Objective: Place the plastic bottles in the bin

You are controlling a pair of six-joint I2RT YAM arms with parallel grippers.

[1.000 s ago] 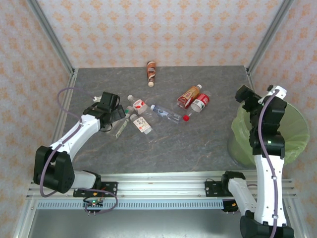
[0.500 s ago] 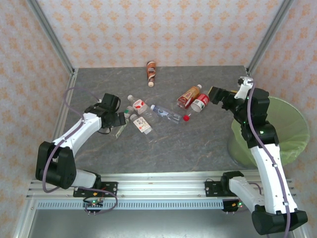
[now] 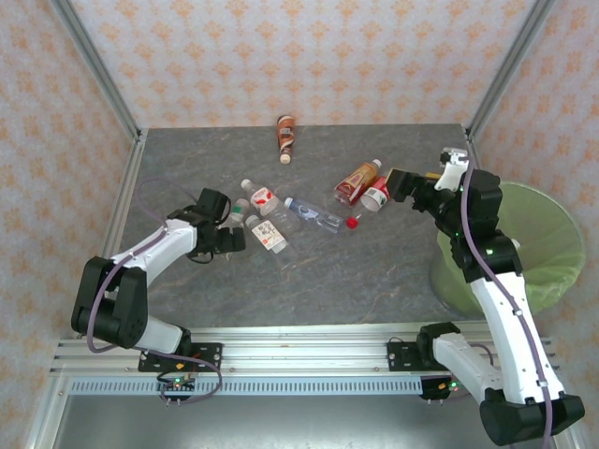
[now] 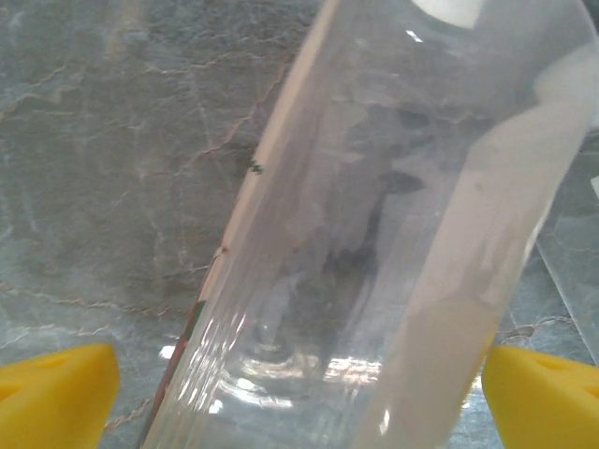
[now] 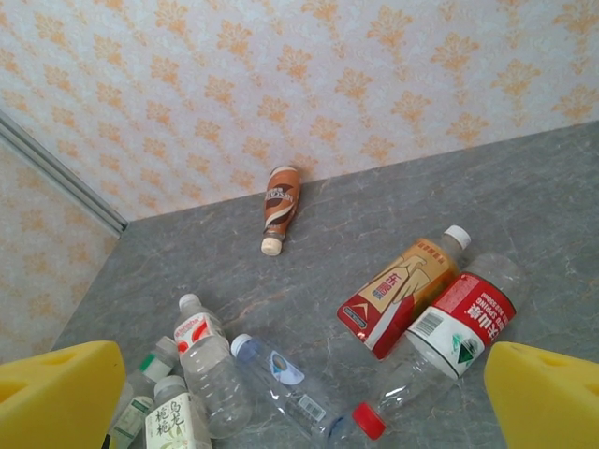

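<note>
My left gripper turns into line with the slanted clear bottle between its open yellow fingers next, then lowers around the bottle's clear body (image 4: 323,327) to close.
A clear bottle (image 4: 374,234) lies lengthwise between the wide-apart yellow fingers of my left gripper (image 4: 299,402), which is open around it at the left of the cluster (image 3: 227,239). My right gripper (image 3: 400,182) hangs open and empty over the table beside a red-labelled bottle with a red cap (image 5: 459,323) and an orange-red bottle (image 5: 402,290). Further left lie a clear blue-labelled bottle (image 5: 290,379), a red-and-white-labelled bottle (image 5: 208,360), a white-labelled one (image 5: 178,421) and a green-capped one (image 5: 140,374). A brown bottle (image 3: 285,137) lies by the back wall. The green-lined bin (image 3: 552,253) stands at the right.
Patterned walls and metal frame posts (image 3: 94,65) close in the grey stone table (image 3: 356,271) on three sides. The right arm's upper links (image 3: 487,253) pass in front of the bin's left rim. The rail with both bases runs along the near edge (image 3: 309,360).
The right arm has swung left from over the bin to above the table beside the red-labelled bottles. The left gripper has slid nearer and down around the clear bottle.
</note>
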